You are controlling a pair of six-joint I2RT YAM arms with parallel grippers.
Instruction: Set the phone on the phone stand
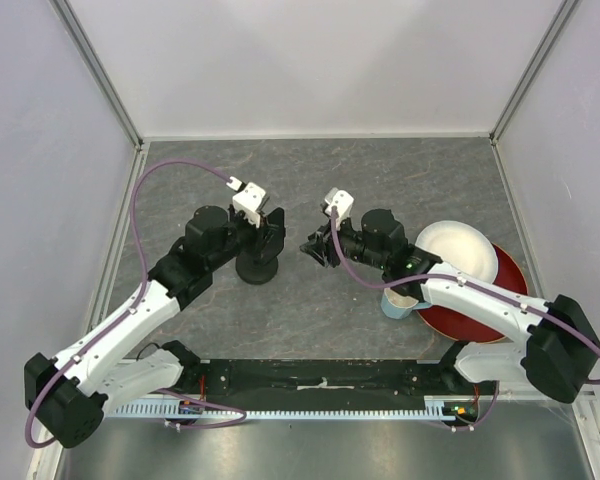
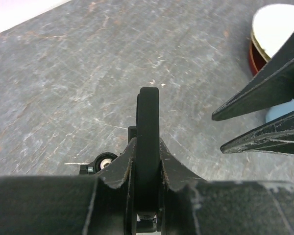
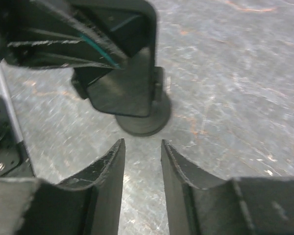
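Observation:
My left gripper will move back, staying over the stand's round base (image 1: 257, 270), and release the phone, because the phone is upright right at the stand's head.
My left gripper (image 2: 147, 147) is shut on the phone (image 2: 148, 122), which shows edge-on and upright between the jaws. In the right wrist view the phone (image 3: 122, 93) is a glossy black slab hanging just above the phone stand's round base (image 3: 144, 122), with the stand's head (image 3: 159, 83) right behind it. I cannot tell whether the phone rests on the stand. A knob of the stand (image 2: 104, 162) shows beside the left jaw. The stand (image 1: 257, 270) sits under my left gripper (image 1: 270, 235). My right gripper (image 3: 142, 143) is open and empty, a short way right of the stand (image 1: 315, 250).
A white plate (image 1: 458, 250) lies on a red plate (image 1: 505, 295) at the right, with a light blue mug (image 1: 400, 304) beside them under the right arm. The right gripper's fingers (image 2: 264, 95) reach into the left wrist view.

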